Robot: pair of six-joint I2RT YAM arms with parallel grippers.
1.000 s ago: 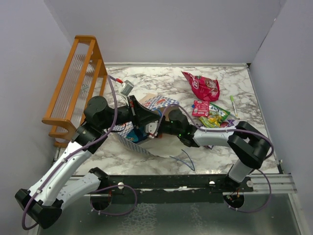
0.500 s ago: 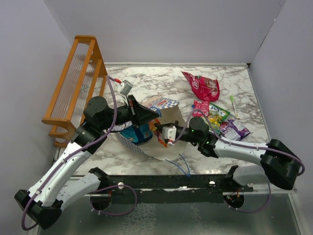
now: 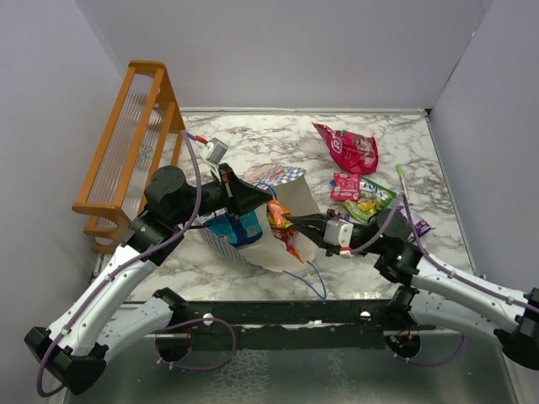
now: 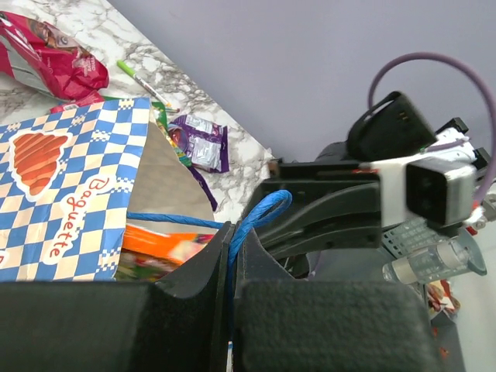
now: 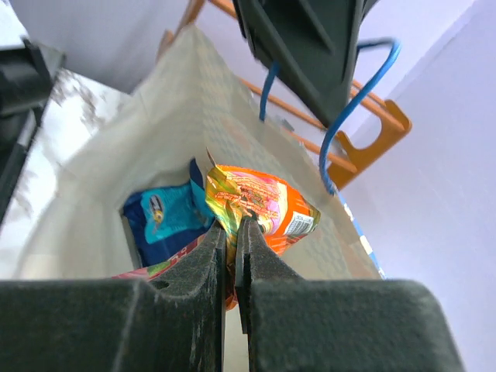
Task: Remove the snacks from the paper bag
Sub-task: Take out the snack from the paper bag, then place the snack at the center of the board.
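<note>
The right gripper swings outward next and releases the orange packet (image 5: 267, 203) over the small red packet, since that lies to the gripper's right in the top view.
The paper bag (image 3: 268, 178) lies on its side with its mouth toward the right arm. My left gripper (image 3: 269, 199) is shut on its blue cord handle (image 4: 260, 213) and holds the mouth up. My right gripper (image 3: 292, 221) is shut on an orange snack packet (image 5: 267, 203), which hangs at the bag's mouth (image 3: 283, 227). A blue packet (image 5: 164, 218) lies deeper inside the bag (image 5: 155, 116). On the table to the right lie a pink-red packet (image 3: 354, 150), a small red one (image 3: 344, 185), a green-yellow one (image 3: 370, 202) and a purple one (image 3: 418, 225).
An orange wooden rack (image 3: 135, 143) stands along the left wall. A green pen (image 3: 402, 179) lies near the right wall, beside the packets. The bag's second blue cord (image 3: 312, 282) trails toward the near table edge.
My right arm has drawn back to the right, out of the bag, bringing the orange packet to the bag's mouth. The left gripper has kept its hold on the handle.
</note>
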